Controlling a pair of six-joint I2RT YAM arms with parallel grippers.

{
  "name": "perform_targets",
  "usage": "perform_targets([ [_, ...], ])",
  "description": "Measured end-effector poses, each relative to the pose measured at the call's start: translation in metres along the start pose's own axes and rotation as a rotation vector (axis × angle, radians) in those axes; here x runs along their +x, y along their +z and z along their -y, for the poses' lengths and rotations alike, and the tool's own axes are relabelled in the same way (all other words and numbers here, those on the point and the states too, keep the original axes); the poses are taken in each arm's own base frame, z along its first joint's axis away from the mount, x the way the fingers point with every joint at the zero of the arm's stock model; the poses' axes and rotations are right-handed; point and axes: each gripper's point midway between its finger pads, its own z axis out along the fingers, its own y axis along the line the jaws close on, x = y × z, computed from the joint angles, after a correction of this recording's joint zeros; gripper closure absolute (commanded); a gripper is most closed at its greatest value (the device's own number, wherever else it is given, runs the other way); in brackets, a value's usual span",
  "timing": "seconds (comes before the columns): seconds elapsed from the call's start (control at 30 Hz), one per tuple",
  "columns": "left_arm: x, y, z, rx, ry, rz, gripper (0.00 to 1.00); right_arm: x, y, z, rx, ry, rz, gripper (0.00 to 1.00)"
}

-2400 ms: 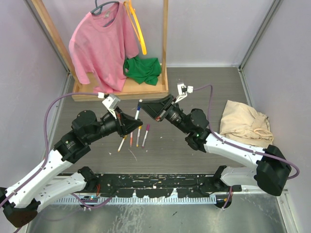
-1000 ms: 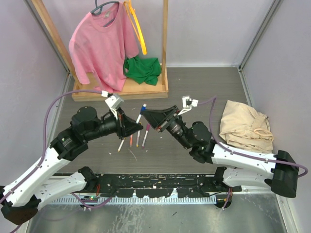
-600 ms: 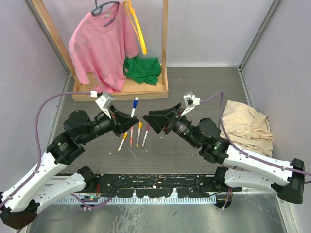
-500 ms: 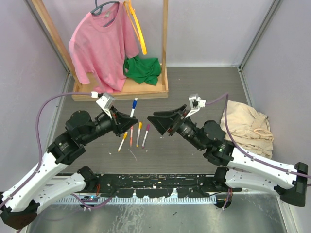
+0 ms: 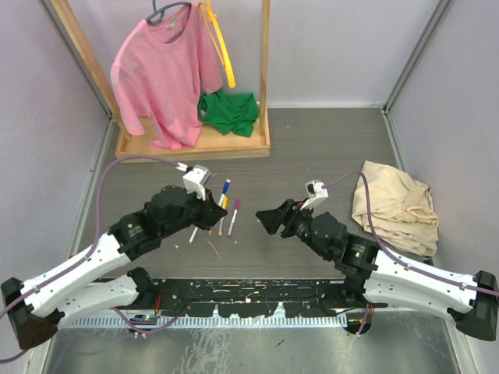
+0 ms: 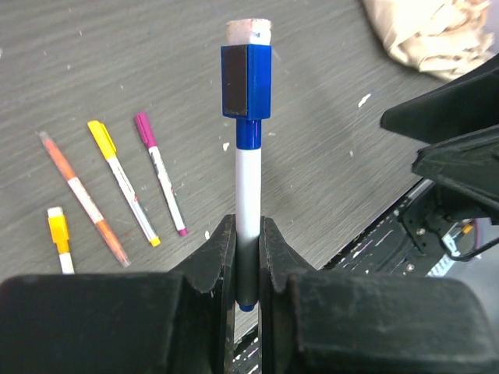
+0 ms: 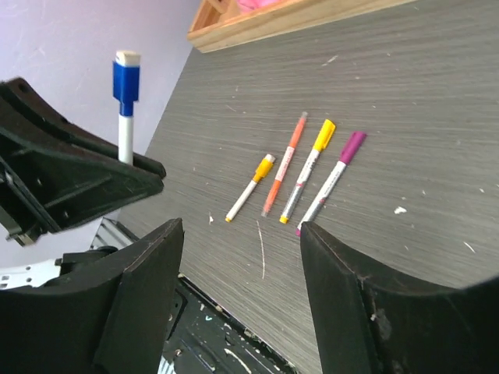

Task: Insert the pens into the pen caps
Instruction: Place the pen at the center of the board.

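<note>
Next, my left gripper needs to lower the blue pen (image 5: 224,190) past the magenta pen, onto the table beside the magenta pen.
My left gripper (image 5: 214,210) is shut on the white barrel of a blue pen (image 5: 224,190), which stands upright above the table. In the left wrist view the pen (image 6: 247,195) rises from between the fingers (image 6: 248,257) and carries a blue pen cap (image 6: 246,82) on top. Four more pens lie side by side on the table: yellow-ended (image 7: 251,187), orange (image 7: 284,162), yellow (image 7: 308,167) and magenta (image 7: 331,183). My right gripper (image 5: 269,220) is open and holds nothing. It hovers to the right of the pens, in the right wrist view (image 7: 242,227) just short of them.
A beige cloth (image 5: 394,199) lies at the right. At the back left stands a wooden rack (image 5: 195,144) with a pink shirt (image 5: 168,70), a green cloth (image 5: 228,111) and a yellow clothes hanger (image 5: 222,47). A black rail (image 5: 249,292) runs along the near edge.
My right gripper has opened, let go near the blue pen's top and drawn back to the right and nearer. My left gripper has lowered the blue pen.
</note>
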Motion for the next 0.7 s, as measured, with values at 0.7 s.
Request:
perform_targets([
  [0.7, 0.137, 0.112, -0.046, -0.362, 0.002, -0.431, 0.99, 0.022, -0.015, 0.042, 0.123, 0.085, -0.028, 0.32],
])
